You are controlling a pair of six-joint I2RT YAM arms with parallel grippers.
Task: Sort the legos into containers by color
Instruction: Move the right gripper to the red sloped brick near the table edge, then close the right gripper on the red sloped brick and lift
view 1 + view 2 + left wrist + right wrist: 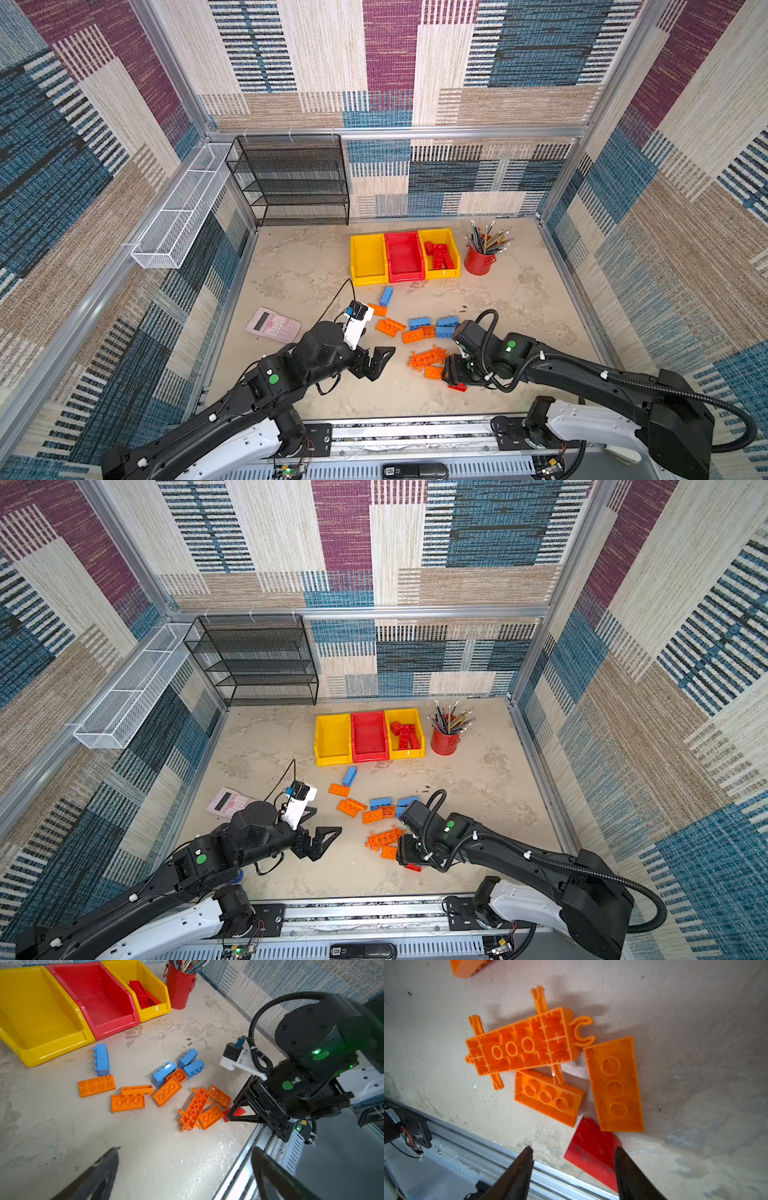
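Note:
I should lower my right gripper's open fingers past the sides of the red brick [457, 387] [591, 1147] next and close on it. The brick is below, already between my fingers.
Three containers stand in a row at the back: a yellow bin [368, 257], a red bin [403, 253], and a yellow bin [446, 273] holding red legos [440, 255]. Blue legos [418, 323] and orange legos [390, 327] lie scattered mid-table, with the toothed orange plate [427, 357] nearer the front. My right gripper [574, 1151] points down, open, straddling a red brick [591, 1147] beside the front rail; the brick lies against one finger with a gap to the other. My left gripper [186, 1151] hangs wide open over bare table, left of the pile.
A pink calculator [273, 325] lies at the left. A red pencil cup [478, 262] stands right of the bins. A black mesh rack [291, 183] and a white mesh basket [183, 212] sit at the back left. The metal rail [488, 1147] borders the front edge.

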